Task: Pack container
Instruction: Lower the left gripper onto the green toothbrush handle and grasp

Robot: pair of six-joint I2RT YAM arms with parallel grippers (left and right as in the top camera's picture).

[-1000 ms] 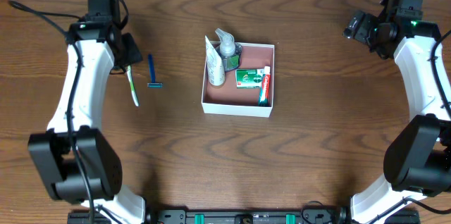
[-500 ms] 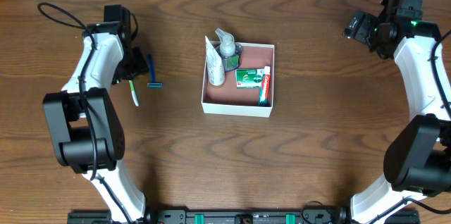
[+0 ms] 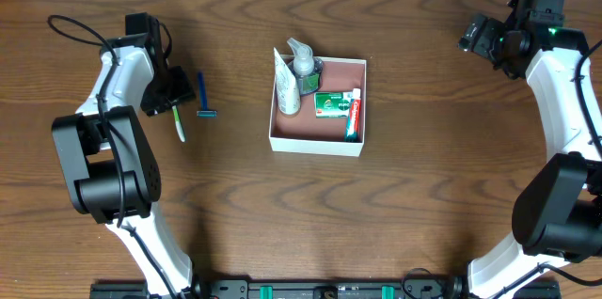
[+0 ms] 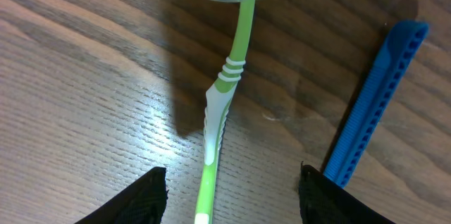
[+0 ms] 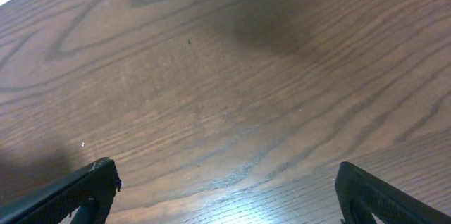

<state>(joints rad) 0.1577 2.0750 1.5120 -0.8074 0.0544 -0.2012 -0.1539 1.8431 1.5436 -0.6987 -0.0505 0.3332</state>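
My left gripper should next go straight down onto the green-and-white toothbrush handle (image 4: 214,129) and close on it, because the toothbrush handle already runs between my open fingers.
The container (image 3: 317,138) is a shallow white box with a pinkish-brown inside, at the table's middle. It holds a white tube, a pump bottle, a green packet and a red-and-white tube. A green toothbrush (image 3: 178,123) and a blue razor (image 3: 202,98) lie on the table to its left. My left gripper (image 3: 162,98) is open, low over the toothbrush. In the left wrist view the toothbrush handle (image 4: 220,115) runs between the fingers (image 4: 232,196), with the razor (image 4: 373,104) at the right. My right gripper (image 3: 478,36) is open and empty at the far right (image 5: 225,192).
The brown wooden table (image 3: 423,186) shows around the container. The arm bases stand at the front corners. The right wrist view shows only bare wood.
My left arm came down almost straight; its gripper now sits over the upper end of the toothbrush. The right arm has not moved.
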